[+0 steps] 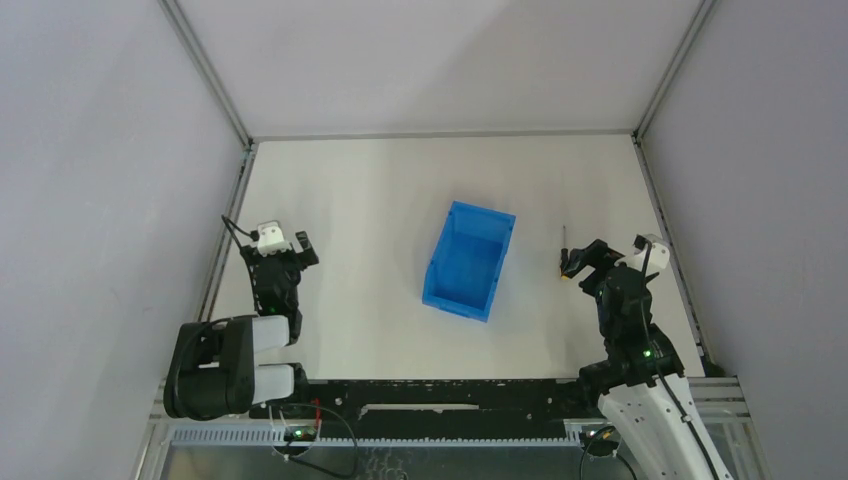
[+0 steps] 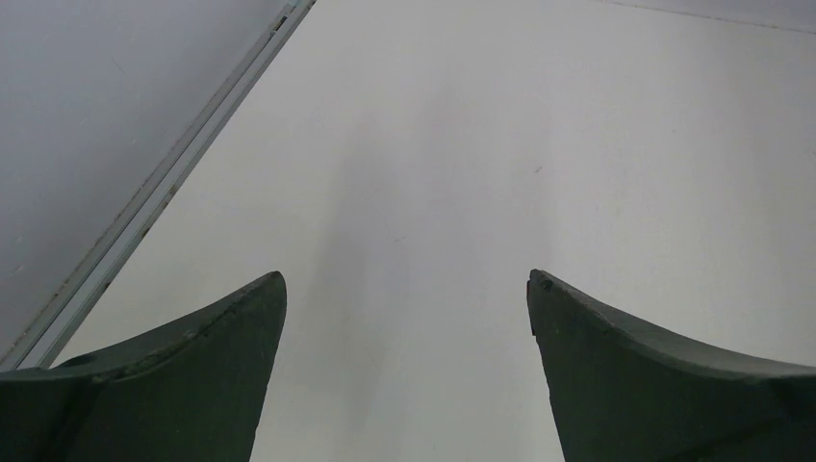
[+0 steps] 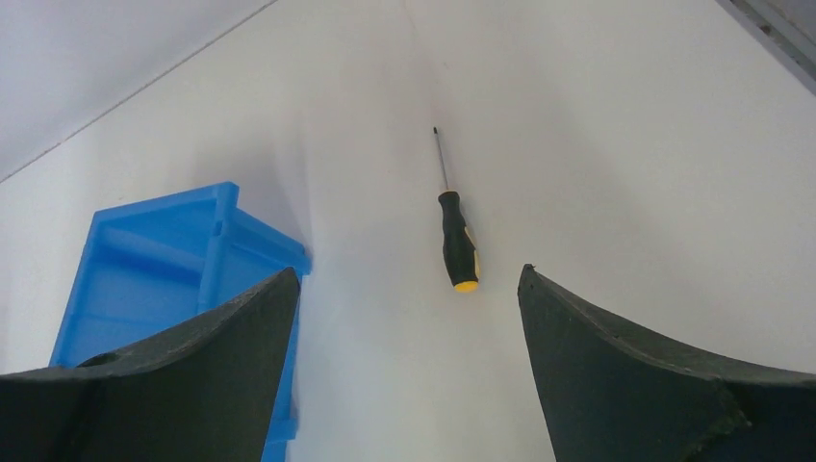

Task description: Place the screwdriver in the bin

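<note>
My right gripper needs to move outward and down until its open fingers straddle the screwdriver's black handle, because the screwdriver is lying flat on the tabletop below them.
The screwdriver, with a black and yellow handle and a thin dark shaft, lies flat on the white table to the right of the bin, its tip pointing away from me. It also shows in the top view. The bright blue bin stands empty near the table's middle and shows at the left of the right wrist view. My right gripper is open and empty, just short of the handle's yellow end, and shows in the top view. My left gripper is open and empty at the left.
The white table is enclosed by grey walls with metal rails along the left edge and right edge. The arm bases and a black rail sit at the near edge.
</note>
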Available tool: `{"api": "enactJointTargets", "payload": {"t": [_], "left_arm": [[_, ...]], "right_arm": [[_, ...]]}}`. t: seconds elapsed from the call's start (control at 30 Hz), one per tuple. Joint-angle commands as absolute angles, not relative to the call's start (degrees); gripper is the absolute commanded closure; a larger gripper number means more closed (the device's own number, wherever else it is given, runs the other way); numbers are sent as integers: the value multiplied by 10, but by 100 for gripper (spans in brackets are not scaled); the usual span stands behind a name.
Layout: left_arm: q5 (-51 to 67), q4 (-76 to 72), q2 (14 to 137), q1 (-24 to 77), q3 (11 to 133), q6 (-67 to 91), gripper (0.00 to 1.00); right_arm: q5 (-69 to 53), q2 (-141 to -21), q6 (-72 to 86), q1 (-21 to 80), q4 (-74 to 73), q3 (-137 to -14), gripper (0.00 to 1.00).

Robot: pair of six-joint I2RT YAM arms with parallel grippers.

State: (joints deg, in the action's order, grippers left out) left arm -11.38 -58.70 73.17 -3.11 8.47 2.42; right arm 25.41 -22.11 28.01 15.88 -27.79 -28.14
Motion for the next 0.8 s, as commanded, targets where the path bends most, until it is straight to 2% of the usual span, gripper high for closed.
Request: {"api": "enactJointTargets", "payload": {"t": [0.0, 0.3, 0.43, 0.6, 0.77], "left_arm": [[-116, -609, 722, -28, 109, 12, 0], [-115, -609, 722, -29, 109, 12, 0], [-116, -609, 722, -29, 110, 12, 0], [-115, -609, 722, -29, 109, 12, 0], [-116, -609, 722, -29, 110, 12, 0]], "right_arm": [[262, -216, 289, 163, -257, -291, 6], [264, -207, 316, 163, -260, -291, 0], [220, -217, 304, 163, -248, -295, 0], [183, -297, 313, 172, -302, -363, 0], [169, -426, 305, 186, -355, -403, 0]]}}
